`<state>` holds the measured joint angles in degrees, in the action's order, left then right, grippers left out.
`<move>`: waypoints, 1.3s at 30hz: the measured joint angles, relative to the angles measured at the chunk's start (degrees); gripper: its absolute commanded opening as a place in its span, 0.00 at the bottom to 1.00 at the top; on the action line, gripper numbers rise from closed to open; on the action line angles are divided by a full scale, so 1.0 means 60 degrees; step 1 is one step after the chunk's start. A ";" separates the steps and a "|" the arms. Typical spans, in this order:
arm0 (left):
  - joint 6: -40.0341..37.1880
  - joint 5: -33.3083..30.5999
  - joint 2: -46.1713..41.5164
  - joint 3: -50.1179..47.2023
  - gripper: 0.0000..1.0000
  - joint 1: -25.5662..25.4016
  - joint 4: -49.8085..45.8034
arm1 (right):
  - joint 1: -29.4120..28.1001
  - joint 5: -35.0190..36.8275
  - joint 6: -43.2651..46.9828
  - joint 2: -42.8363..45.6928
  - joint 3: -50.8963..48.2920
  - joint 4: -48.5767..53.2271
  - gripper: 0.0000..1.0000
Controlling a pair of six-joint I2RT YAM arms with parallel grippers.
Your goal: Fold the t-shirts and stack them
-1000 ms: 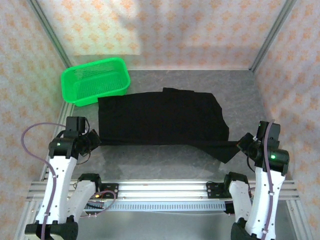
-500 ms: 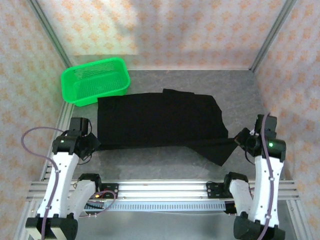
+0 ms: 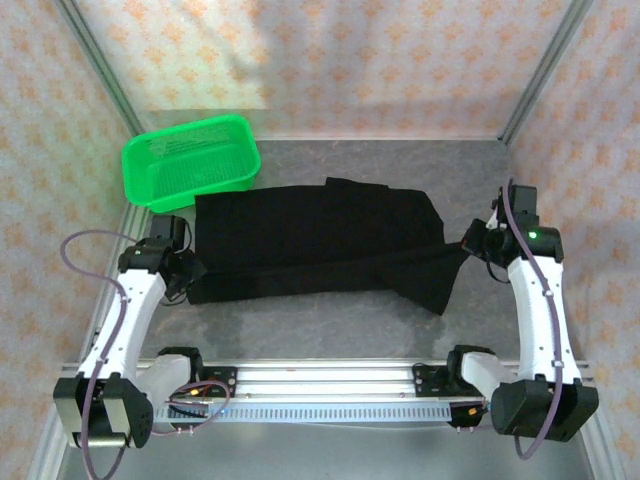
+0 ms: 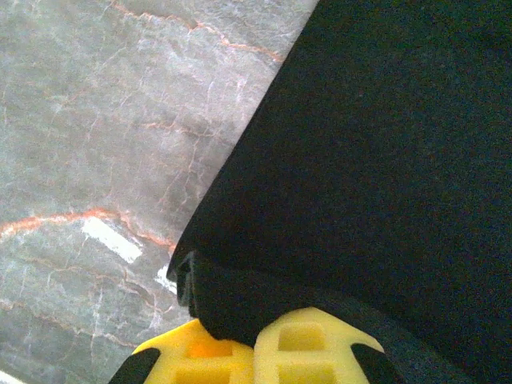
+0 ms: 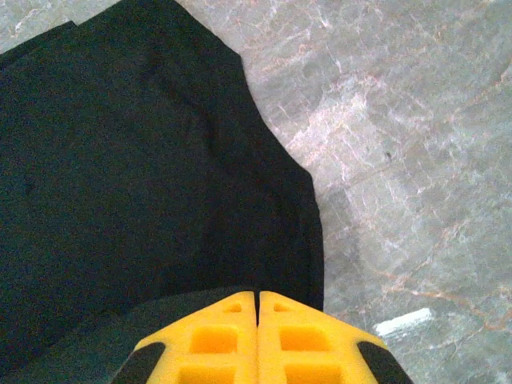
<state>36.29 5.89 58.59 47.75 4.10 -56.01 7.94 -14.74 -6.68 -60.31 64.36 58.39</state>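
Note:
The left gripper should next move down and outward onto the shirt's side edge by the basket (image 4: 240, 196) and let go of the shirt's corner, as the raised near edge of the shirt has to be laid down into a fold.
A black t-shirt (image 3: 320, 235) lies spread across the middle of the grey table, its near edge lifted into a fold. At the shirt's near left corner my left gripper (image 3: 188, 272) is shut on the cloth; in the left wrist view black cloth (image 4: 360, 160) bulges out between the yellow fingertips (image 4: 312, 340). My right gripper (image 3: 468, 243) holds the near right corner, shut on the t-shirt (image 5: 136, 160), with its yellow fingertips (image 5: 216, 332) pressed together. A flap of cloth (image 3: 435, 285) hangs down below the right gripper toward the table.
A bright green mesh basket (image 3: 190, 160) stands at the back left, touching the shirt's far left corner. Patterned walls close in the back and both sides. A metal rail (image 3: 320, 385) runs along the near edge between the arm bases.
Both grippers have carried the shirt's near edge away from the rail toward the back, folding it over the rest. The hanging right flap has followed.

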 measured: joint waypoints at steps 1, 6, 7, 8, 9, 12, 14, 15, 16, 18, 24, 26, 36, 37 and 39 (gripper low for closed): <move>-0.0055 -0.0004 0.0098 0.0015 0.01 0.0000 0.0066 | -0.0036 0.0040 0.0066 -0.0084 0.0051 -0.0062 0.00; -0.0328 -0.0069 0.0568 0.0073 0.01 0.0000 0.0306 | -0.0393 0.0321 0.0408 -0.0579 0.0251 -0.0339 0.00; -0.0375 -0.0084 0.0659 0.0106 0.01 0.0000 0.0324 | -0.0484 0.0404 0.0459 -0.0659 0.0299 -0.0361 0.00; -0.0412 -0.0102 0.0750 0.0127 0.01 0.0000 0.0361 | -0.0594 0.0517 0.0535 -0.0769 0.0368 -0.0393 0.00; -0.0474 -0.0120 0.0834 0.0146 0.01 0.0000 0.0404 | -0.0710 0.0619 0.0619 -0.0878 0.0441 -0.0430 0.00; -0.0576 -0.0182 0.1049 0.0164 0.01 0.0000 0.0557 | -0.1002 0.0900 0.0820 -0.1133 0.0590 -0.0546 0.00; -0.0641 -0.0259 0.1184 0.0164 0.01 0.0000 0.0634 | -0.1202 0.1096 0.0929 -0.1264 0.0663 -0.0572 0.00; -0.0648 -0.0295 0.1231 0.0164 0.01 0.0004 0.0670 | -0.1297 0.1202 0.0991 -0.1341 0.0688 -0.0608 0.00; -0.0663 -0.0324 0.1282 0.0164 0.01 0.0004 0.0710 | -0.1406 0.1311 0.1038 -0.1443 0.0703 -0.0659 0.00; -0.0798 -0.0357 0.1381 0.0164 0.01 0.0004 0.0790 | -0.1603 0.1497 0.1137 -0.1639 0.0707 -0.0718 0.00; -0.1126 -0.0441 0.1938 0.0164 0.02 0.0011 0.1086 | -0.2149 0.2120 0.1319 -0.2146 0.0707 -0.0976 0.00; -0.1231 -0.0517 0.2182 0.0164 0.01 0.0011 0.1206 | -0.2379 0.2382 0.1388 -0.2357 0.0718 -0.1078 0.00; -0.1548 -0.0568 0.3501 0.0557 0.03 0.0029 0.1778 | -0.3260 0.3792 0.1818 -0.3377 0.1104 -0.1628 0.00; -0.1566 -0.0568 0.3650 0.0623 0.03 0.0029 0.1821 | -0.3289 0.3901 0.1869 -0.3446 0.1126 -0.1701 0.00; -0.1574 -0.0568 0.3905 0.0692 0.03 0.0029 0.1916 | -0.3330 0.4058 0.1920 -0.3581 0.1151 -0.1821 0.00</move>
<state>26.85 2.48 82.02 51.90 4.27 -44.51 -12.03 9.61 4.84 -81.80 71.26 47.46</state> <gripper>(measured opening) 0.048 0.042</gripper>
